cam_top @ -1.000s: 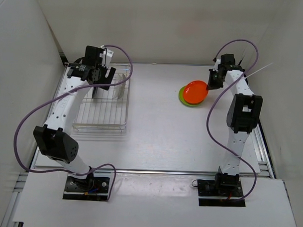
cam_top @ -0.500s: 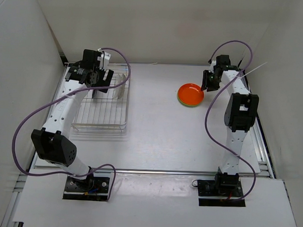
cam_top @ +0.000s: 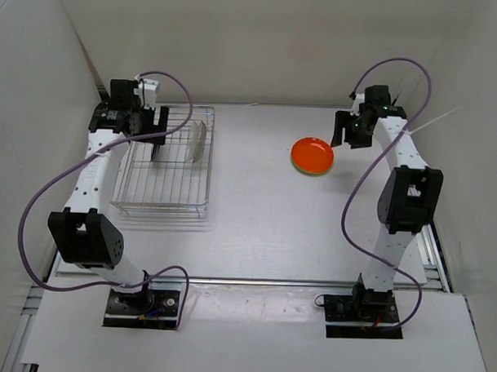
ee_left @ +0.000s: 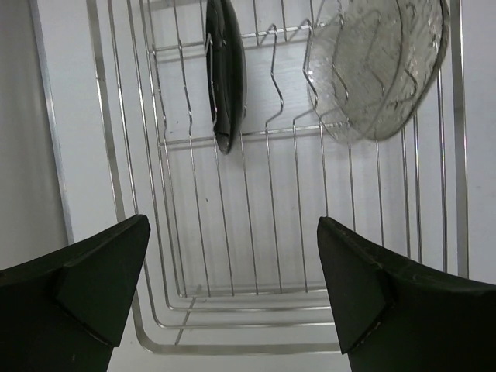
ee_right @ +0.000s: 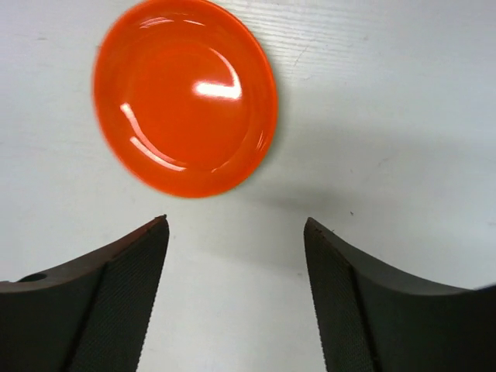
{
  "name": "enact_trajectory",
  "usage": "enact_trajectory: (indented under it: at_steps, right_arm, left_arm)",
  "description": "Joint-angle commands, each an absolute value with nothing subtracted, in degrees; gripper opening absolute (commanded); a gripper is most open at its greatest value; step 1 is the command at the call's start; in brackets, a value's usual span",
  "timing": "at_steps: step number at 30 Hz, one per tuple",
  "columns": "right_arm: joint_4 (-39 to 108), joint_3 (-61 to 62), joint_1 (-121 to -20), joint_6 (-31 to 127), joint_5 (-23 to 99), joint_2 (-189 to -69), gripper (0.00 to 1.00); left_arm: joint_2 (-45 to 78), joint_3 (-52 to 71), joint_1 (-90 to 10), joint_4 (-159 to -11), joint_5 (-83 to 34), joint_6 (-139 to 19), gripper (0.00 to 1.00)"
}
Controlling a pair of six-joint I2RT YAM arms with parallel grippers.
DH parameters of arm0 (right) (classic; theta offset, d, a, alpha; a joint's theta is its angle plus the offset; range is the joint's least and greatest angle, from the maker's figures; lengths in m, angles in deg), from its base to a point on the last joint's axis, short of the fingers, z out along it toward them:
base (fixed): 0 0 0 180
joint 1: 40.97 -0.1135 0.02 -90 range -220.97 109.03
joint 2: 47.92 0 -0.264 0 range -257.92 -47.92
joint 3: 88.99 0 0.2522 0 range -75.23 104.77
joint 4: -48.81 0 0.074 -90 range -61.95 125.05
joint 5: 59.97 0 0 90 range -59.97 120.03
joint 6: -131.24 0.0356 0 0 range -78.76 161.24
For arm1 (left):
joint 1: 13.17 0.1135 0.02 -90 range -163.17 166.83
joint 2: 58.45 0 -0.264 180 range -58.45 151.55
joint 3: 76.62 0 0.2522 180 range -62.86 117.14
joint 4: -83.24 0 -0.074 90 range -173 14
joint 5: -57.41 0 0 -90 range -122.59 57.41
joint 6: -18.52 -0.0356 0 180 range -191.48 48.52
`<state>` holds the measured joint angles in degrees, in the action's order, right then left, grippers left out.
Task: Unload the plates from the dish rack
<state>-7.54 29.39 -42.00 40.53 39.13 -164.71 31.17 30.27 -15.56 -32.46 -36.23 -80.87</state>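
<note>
The left gripper moves outward and down onto the near rim of the black plate (ee_left: 226,70) next, in line with my open fingers.
The silver wire dish rack (cam_top: 163,183) stands on the left of the table. A glossy black plate (ee_left: 226,70) and a clear plate (ee_left: 380,62) stand upright in its slots. My left gripper (ee_left: 232,223) hangs open over the rack's far end (cam_top: 144,129), above and short of both plates, with nothing between its fingers. A red-orange plate (cam_top: 312,156) lies flat on a green plate at the right. Just beyond that plate's right edge, my right gripper (cam_top: 348,131) is open and empty. In the right wrist view the red-orange plate (ee_right: 186,93) lies ahead of the gripper (ee_right: 236,222), apart from its pads.
White walls close in the table on the left, back and right. The left gripper is near the left wall. Purple cables loop off both arms. Bare table (cam_top: 256,203) lies between the rack and the red-orange plate.
The right gripper has opened and let go of the red-orange plate, which now lies flat, and has drawn back to the right. The left gripper has shifted left over the rack.
</note>
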Motion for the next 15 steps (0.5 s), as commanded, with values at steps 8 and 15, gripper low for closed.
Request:
enact_trajectory:
  at_steps: [8, 15]
  right_arm:
    - [-7.4, 18.1, -43.7, 35.7, 39.6, -144.8, 0.83]
    - [-8.0, 14.7, -46.3, 34.6, 40.2, -139.5, 0.8]
  left_arm:
    - [43.1, 40.9, -9.7, -37.0, -22.7, -78.8, 0.99]
    - [51.1, 46.5, -9.1, -37.8, -22.7, -78.2, 0.83]
